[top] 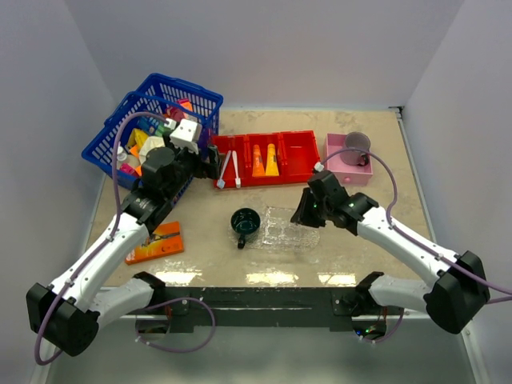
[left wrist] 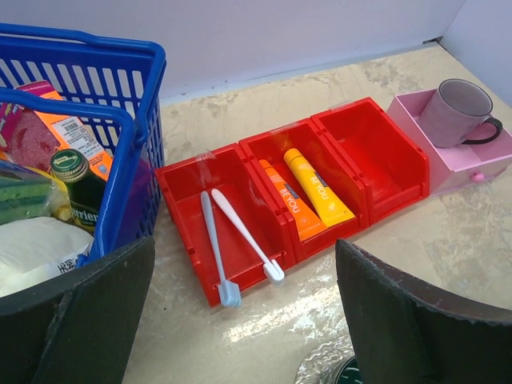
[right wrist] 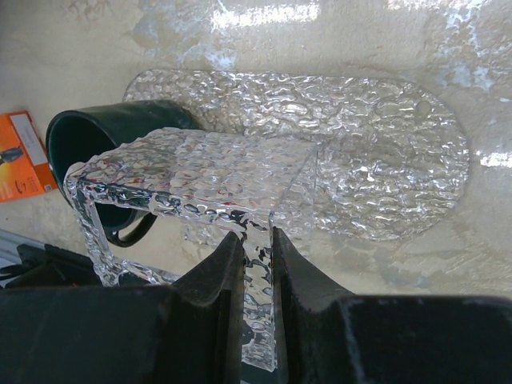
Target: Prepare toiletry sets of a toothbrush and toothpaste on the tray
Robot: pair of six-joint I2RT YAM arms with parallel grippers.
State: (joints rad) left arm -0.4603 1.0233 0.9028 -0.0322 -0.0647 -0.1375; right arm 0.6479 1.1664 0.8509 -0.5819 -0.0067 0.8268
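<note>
My right gripper moves down toward the tray next and releases the box-shaped piece there, since the piece still hangs above the clear tray (right wrist: 384,160) beside the green mug.
A white toothbrush and a light blue one lie in the left compartment of the red bin (left wrist: 376,152). An orange tube (left wrist: 286,200) and a yellow-orange tube (left wrist: 318,186) lie in the middle compartment. They also show in the top view, the brushes (top: 231,170) and the tubes (top: 265,160). My left gripper (left wrist: 244,320) is open and empty, just in front of the bin. The clear bumpy oval tray (right wrist: 384,160) lies flat on the table. My right gripper (right wrist: 256,240) is shut on the wall of a clear bumpy box-shaped piece (right wrist: 200,172) over the tray's left end.
A dark green mug (top: 245,222) stands on the tray's left end. A blue basket (top: 144,120) full of goods is at the back left. A pink box (top: 350,152) with a grey mug is right of the red bin. An orange razor pack (top: 156,242) lies front left.
</note>
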